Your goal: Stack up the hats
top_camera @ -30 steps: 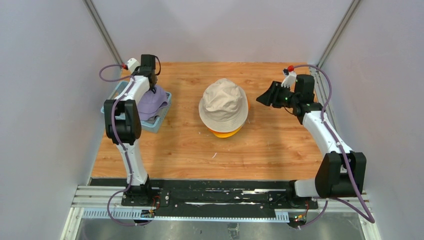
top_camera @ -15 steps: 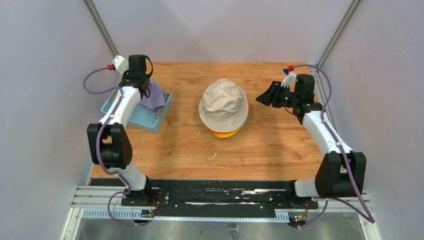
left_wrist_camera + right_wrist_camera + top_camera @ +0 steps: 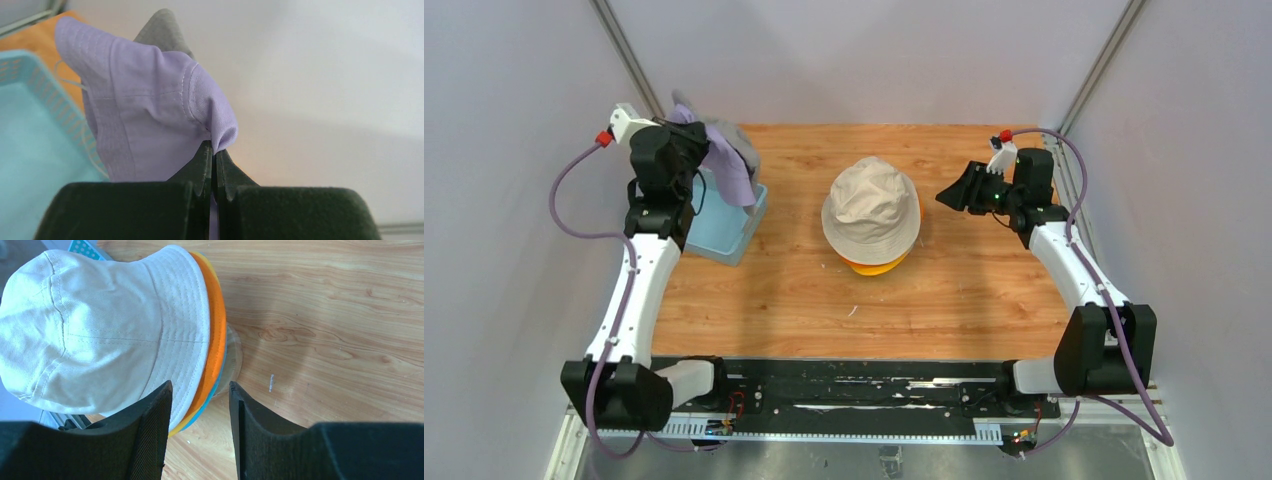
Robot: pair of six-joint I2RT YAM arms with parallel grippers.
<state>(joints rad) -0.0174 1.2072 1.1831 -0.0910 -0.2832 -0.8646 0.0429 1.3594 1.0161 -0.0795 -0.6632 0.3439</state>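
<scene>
The hanging lavender hat goes down and back onto the basket's side nearer the stack (image 3: 744,222) next. My left gripper then releases, since the blue basket lies below and back.
My left gripper (image 3: 696,138) is raised over the blue basket, shut on a fold of the lavender hat (image 3: 730,172), which hangs limp from its fingertips (image 3: 207,155). In the left wrist view the lavender hat (image 3: 145,110) fills the left side, with grey fabric (image 3: 162,25) showing behind it; I cannot tell whether that is gripped too. Mid-table stands a stack with the beige hat (image 3: 871,208) on top. The orange hat (image 3: 215,335) lies under it, with teal (image 3: 212,395) and yellow (image 3: 177,427) rims below. My right gripper (image 3: 949,195) is open beside the stack's right edge, holding nothing.
The light blue basket (image 3: 724,232) stands at the table's back left, under the hanging hat; its mesh wall (image 3: 55,105) shows in the left wrist view. A round base (image 3: 235,357) shows beneath the stack. White walls close in both sides and the back.
The left gripper shut on the lavender hat and lifted it up out of the basket, swinging back and left. The right arm and the stack have stayed put.
</scene>
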